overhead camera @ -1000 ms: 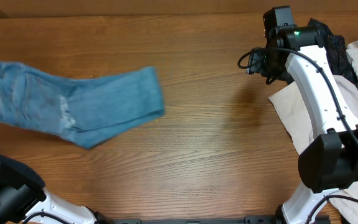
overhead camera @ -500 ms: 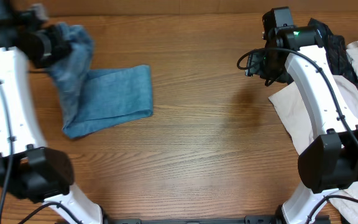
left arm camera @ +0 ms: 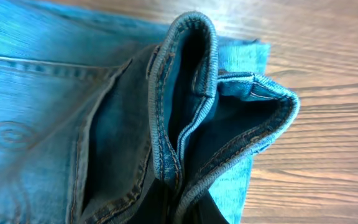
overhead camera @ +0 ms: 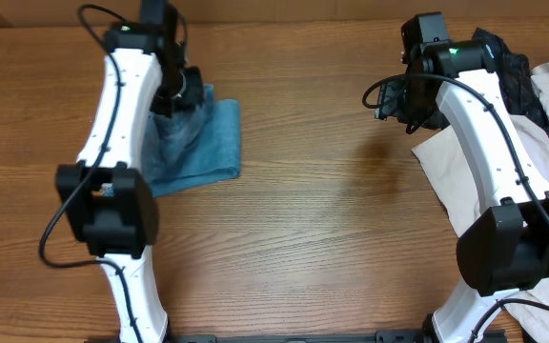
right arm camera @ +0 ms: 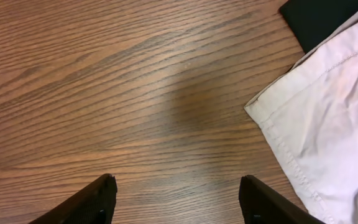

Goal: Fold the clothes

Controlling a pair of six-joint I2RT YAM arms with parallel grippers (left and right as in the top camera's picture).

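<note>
The denim is bunched over the flat layer, so my left gripper will lift next, then lower toward the jeans' edge facing the beige garment (left arm camera: pixel 241 173).
The light-blue jeans (overhead camera: pixel 203 143) lie folded on the wooden table at the left. My left gripper (overhead camera: pixel 181 95) is over their far end, shut on the bunched denim waistband (left arm camera: pixel 191 124), which fills the left wrist view with a stitched pocket seam. My right gripper (overhead camera: pixel 398 100) hovers open and empty over bare wood at the upper right; its two dark fingers (right arm camera: pixel 176 202) frame the table, apart from the jeans.
A large beige garment (overhead camera: pixel 475 162) lies at the right edge under my right arm, its corner also in the right wrist view (right arm camera: pixel 328 118). A black garment (overhead camera: pixel 518 67) sits behind it. The wooden table (overhead camera: pixel 332 219) runs between the arms.
My left arm swung from the far left to the right, carrying the waistband over the legs, so the jeans now lie doubled in a shorter stack. The right arm has not moved.
</note>
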